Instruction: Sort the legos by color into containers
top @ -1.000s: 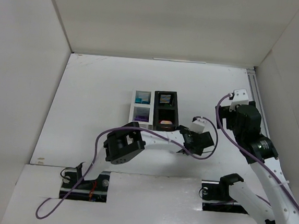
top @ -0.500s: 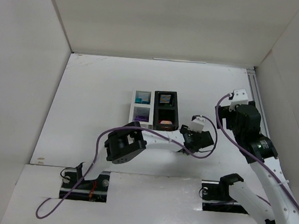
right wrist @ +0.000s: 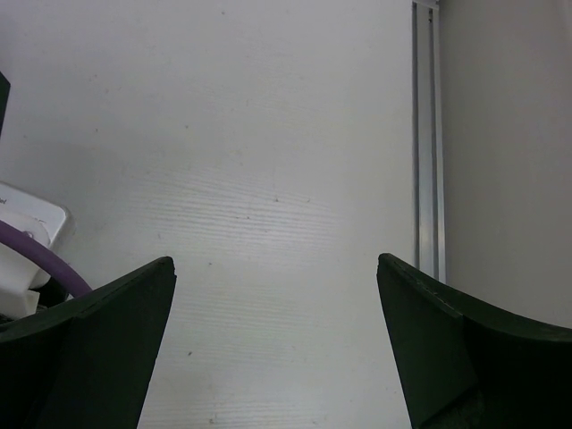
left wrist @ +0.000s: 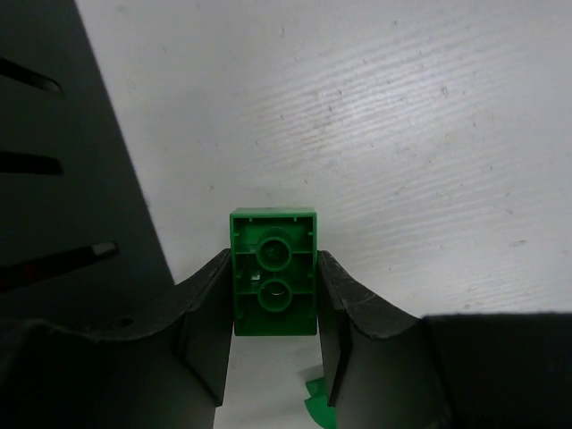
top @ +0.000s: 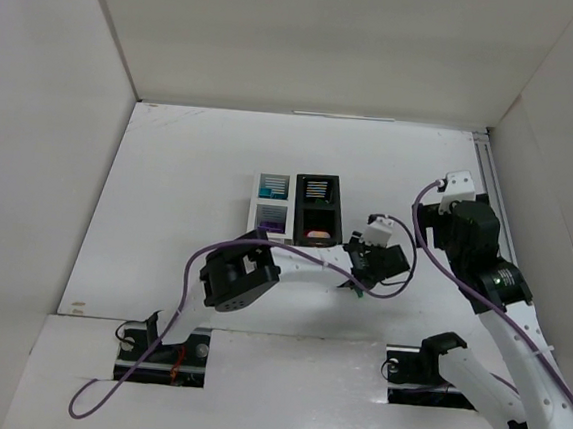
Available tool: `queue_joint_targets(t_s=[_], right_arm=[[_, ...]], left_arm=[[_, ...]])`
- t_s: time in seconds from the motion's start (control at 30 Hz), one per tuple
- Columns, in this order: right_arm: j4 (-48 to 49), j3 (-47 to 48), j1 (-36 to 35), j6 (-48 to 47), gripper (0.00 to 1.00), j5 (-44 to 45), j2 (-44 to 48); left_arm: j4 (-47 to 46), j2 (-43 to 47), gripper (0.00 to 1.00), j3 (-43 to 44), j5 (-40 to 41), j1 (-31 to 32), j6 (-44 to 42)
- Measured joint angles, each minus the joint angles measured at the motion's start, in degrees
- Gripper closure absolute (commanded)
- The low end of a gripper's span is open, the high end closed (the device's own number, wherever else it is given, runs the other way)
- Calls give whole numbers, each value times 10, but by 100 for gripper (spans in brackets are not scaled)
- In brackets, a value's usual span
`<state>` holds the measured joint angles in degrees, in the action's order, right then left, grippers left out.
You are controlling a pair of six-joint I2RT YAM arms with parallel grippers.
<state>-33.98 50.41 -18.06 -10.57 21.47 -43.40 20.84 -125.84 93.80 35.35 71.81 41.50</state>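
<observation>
The near black bin holds red-orange, so I need to move my left gripper up and outward over the far black bin and release the green lego there.
My left gripper (left wrist: 273, 268) is shut on a green lego (left wrist: 273, 284), which sits stud-holes up between the two black fingers, just above the white table. A second green piece (left wrist: 315, 407) lies on the table under the jaws. In the top view this gripper (top: 362, 271) hangs just right of the containers (top: 292, 207), a 2x2 cluster of two white and two black bins. The near black bin (top: 317, 227) holds a red-orange piece. Purple shows in the near white bin (top: 269, 220), teal in the far one (top: 272, 185). My right gripper (right wrist: 277, 268) stands open over bare table.
A dark slatted bin wall (left wrist: 63, 179) stands close on the left of the held brick. A metal rail (right wrist: 427, 134) runs along the table's right edge beside the box wall. White cardboard walls enclose the table on three sides.
The left jaws have closed on the green lego. The left wrist has shifted slightly up and left, toward the bins. The right arm has not moved.
</observation>
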Motion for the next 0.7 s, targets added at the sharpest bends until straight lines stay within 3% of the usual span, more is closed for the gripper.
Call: queue_joint_targets(t_s=[0.17, 0.33, 0.5, 0.7], right_arm=[[0, 0, 0, 0, 1, 0, 5], [-1, 0, 0, 0, 1, 0, 6], [-1, 0, 0, -2, 1, 0, 1], [-4, 0, 0, -3, 1, -1, -19]], left_arm=[[-3, 44, 74, -1, 31, -6, -34], [-42, 162, 72, -26, 35, -34, -76], [-88, 258, 72, -47, 13, -108, -102], [-115, 278, 70, -92, -31, -202, -117]])
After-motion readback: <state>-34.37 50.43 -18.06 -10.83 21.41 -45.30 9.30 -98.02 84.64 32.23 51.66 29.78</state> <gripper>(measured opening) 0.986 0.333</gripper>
